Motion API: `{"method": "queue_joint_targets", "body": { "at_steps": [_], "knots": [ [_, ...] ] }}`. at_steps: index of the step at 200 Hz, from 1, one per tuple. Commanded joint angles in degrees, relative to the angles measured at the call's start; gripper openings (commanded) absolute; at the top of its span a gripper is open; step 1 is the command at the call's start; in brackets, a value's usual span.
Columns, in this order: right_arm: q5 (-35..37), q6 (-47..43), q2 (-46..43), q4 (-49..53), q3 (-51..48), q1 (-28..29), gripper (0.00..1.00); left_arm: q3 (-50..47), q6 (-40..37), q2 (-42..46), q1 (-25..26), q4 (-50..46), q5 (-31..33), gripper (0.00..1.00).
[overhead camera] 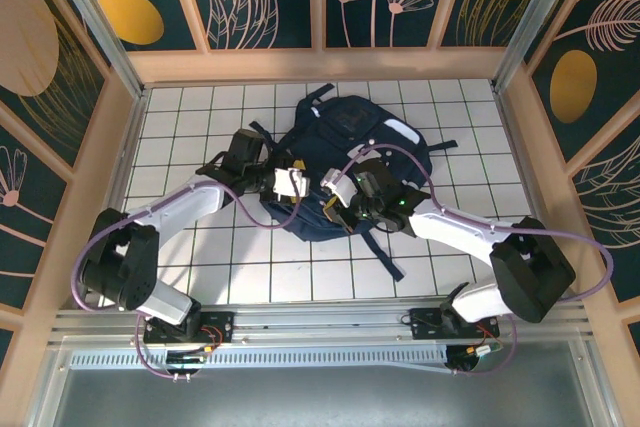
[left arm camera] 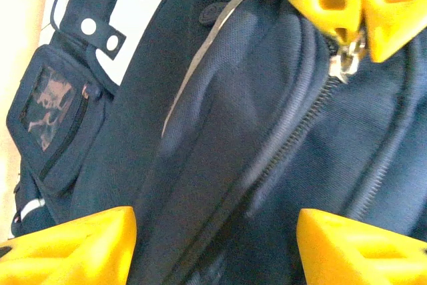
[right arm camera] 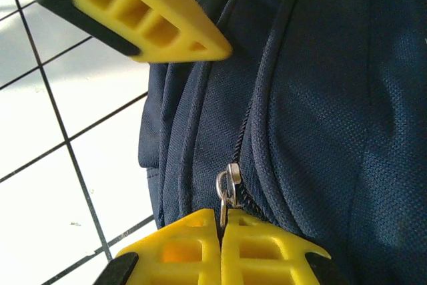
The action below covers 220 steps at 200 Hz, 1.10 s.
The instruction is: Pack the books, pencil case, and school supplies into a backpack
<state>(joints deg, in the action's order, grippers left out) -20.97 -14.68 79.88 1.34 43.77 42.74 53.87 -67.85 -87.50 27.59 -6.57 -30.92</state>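
Note:
My right gripper should next move the metal zipper pull away from my left gripper, past the black strap, then outward, and release it.
The dark navy backpack lies flat in the middle of the white tiled table. My right gripper is shut on the metal zipper pull at the backpack's near edge. My left gripper hangs open just above the backpack fabric, beside the zipper track, with nothing between its yellow fingers. In the top view the left gripper and the right gripper sit close together over the bag's near side. The books, pencil case and school supplies are hidden or out of view.
A black strap trails from the bag toward the near edge. A small pocket with a clear window is at the bag's far end. Wooden walls fence in the tiled floor.

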Motion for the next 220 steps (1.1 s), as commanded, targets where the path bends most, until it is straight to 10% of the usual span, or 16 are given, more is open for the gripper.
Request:
{"method": "queue_joint_targets", "body": {
  "at_steps": [1,52,76,220],
  "knots": [
    [-5.0,-1.5,-2.2,-4.4,-0.1,1.2,0.0,1.5,-2.1,-1.8,1.2,0.2,0.1,0.64],
    [-5.1,-1.0,-2.7,-4.4,0.0,1.7,0.0,5.9,-3.4,-6.7,3.5,-2.9,2.0,0.47],
    [-4.6,-1.4,-3.2,-2.0,0.2,2.0,0.0,6.9,-3.9,-7.7,4.2,-4.5,2.1,0.0],
    [14.6,-2.8,-11.0,23.7,0.0,-11.0,0.0,-7.6,-0.7,2.6,0.4,2.5,-0.4,0.0]
  ]
}}
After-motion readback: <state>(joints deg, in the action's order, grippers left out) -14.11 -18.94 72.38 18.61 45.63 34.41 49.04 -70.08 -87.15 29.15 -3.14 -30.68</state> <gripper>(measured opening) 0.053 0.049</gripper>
